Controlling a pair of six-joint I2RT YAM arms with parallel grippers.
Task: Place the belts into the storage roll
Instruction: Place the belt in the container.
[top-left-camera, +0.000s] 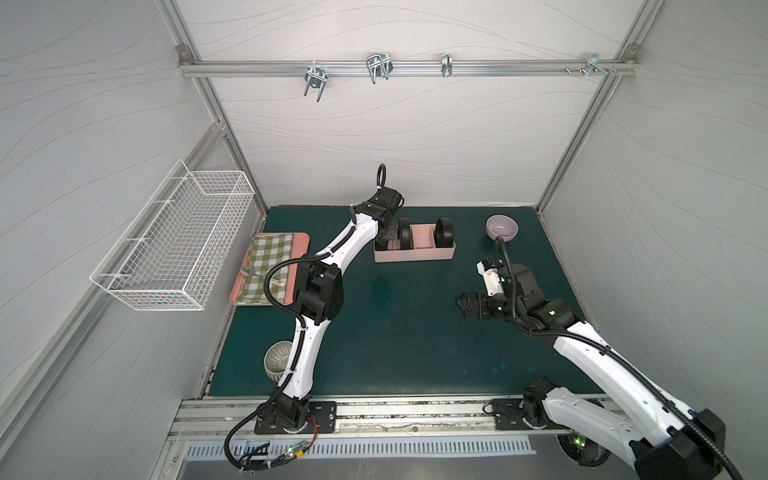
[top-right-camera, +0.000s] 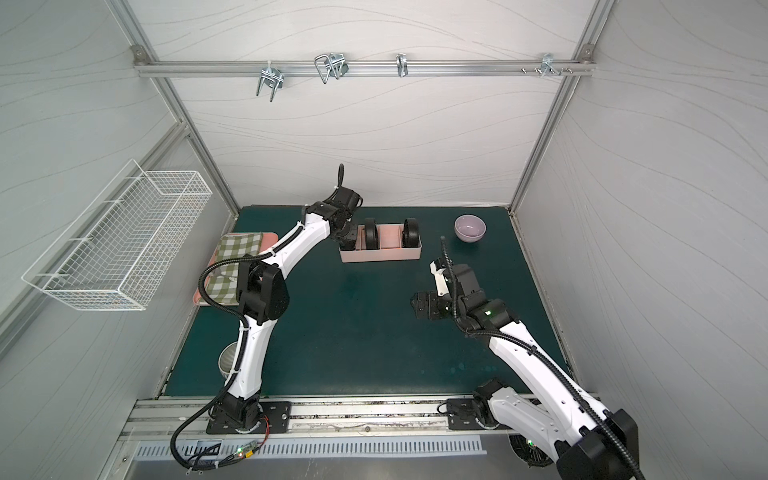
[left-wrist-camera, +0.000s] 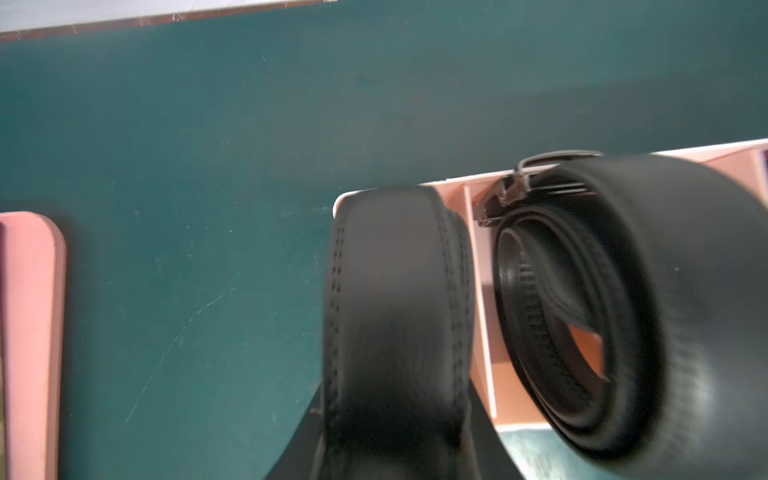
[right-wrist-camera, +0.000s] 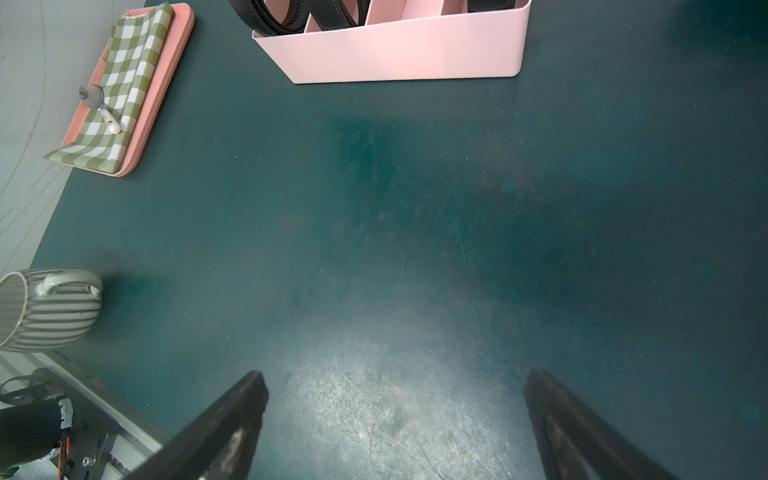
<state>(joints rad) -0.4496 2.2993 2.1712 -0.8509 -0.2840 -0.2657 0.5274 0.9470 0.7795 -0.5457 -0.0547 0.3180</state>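
Next, my left gripper lowers and releases the third coiled belt, its coil lined up beside the pink box's divider, in the box's end section (top-left-camera: 380, 244) (left-wrist-camera: 457, 201), as that section lies below.
The pale pink storage box (top-left-camera: 415, 254) (top-right-camera: 380, 254) stands at the back middle of the green mat. Two black coiled belts stand upright in it, one near its left end (top-left-camera: 405, 237) (top-right-camera: 371, 237) and one near its right end (top-left-camera: 444, 232) (top-right-camera: 411, 232). My left gripper (top-left-camera: 385, 240) (left-wrist-camera: 395, 399) is at the box's left end, shut on a third coiled belt (left-wrist-camera: 399, 299) that sits in the end compartment. Beside it is the buckled belt (left-wrist-camera: 623, 311). My right gripper (top-left-camera: 463, 305) (right-wrist-camera: 395, 374) is open over bare mat, nothing between its fingers.
A flat pink tray with checked cloth and a spoon (top-left-camera: 270, 266) lies left of the left arm. A white wire basket (top-left-camera: 174, 237) hangs on the left wall. A ribbed cup (top-left-camera: 277, 359) stands at front left, a purple bowl (top-left-camera: 502, 227) at back right.
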